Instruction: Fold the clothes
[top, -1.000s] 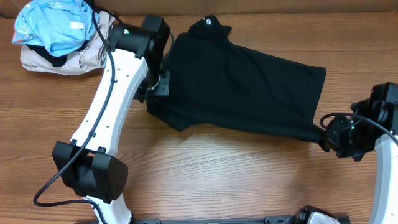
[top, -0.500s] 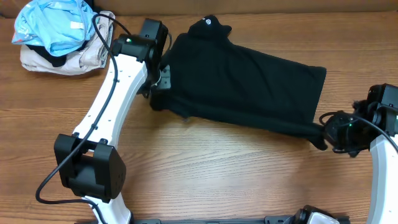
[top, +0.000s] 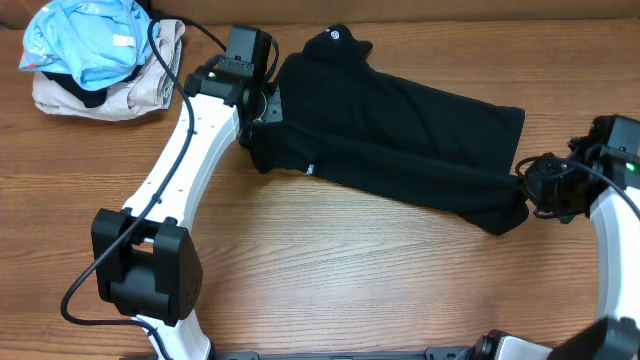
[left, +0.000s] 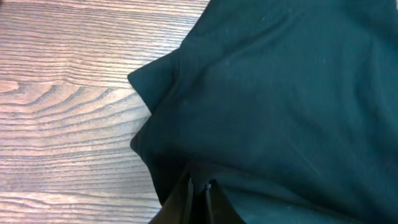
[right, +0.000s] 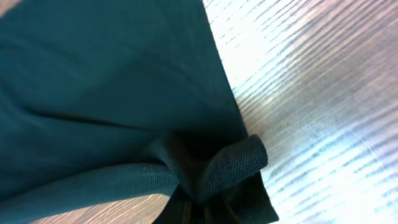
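I will move my right gripper slightly outward, over the flat cloth (top: 500, 165) beside it, and let go of the shirt's corner, since that corner is bunched at my fingers.
The black shirt (top: 400, 140) lies across the middle of the wooden table, its near edge lifted and folded back over itself. A small white mark shows near its collar at the far end and another at its near edge. My left gripper (top: 262, 112) is shut on the shirt's left edge; in the left wrist view the fingers (left: 198, 193) pinch the black cloth (left: 280, 93). My right gripper (top: 530, 192) is shut on the shirt's right corner; in the right wrist view the bunched cloth (right: 205, 168) hides the fingertips (right: 199, 208).
A light blue garment (top: 85, 40) lies on top of a beige garment (top: 110, 95) at the far left corner. The left arm (top: 180, 170) stretches from the near edge to the shirt. Bare wood (top: 380, 270) lies near the front.
Both grippers have moved away from the near edge, carrying the shirt's near edge up and over the rest of the cloth. The shirt's outline on the table is now narrower.
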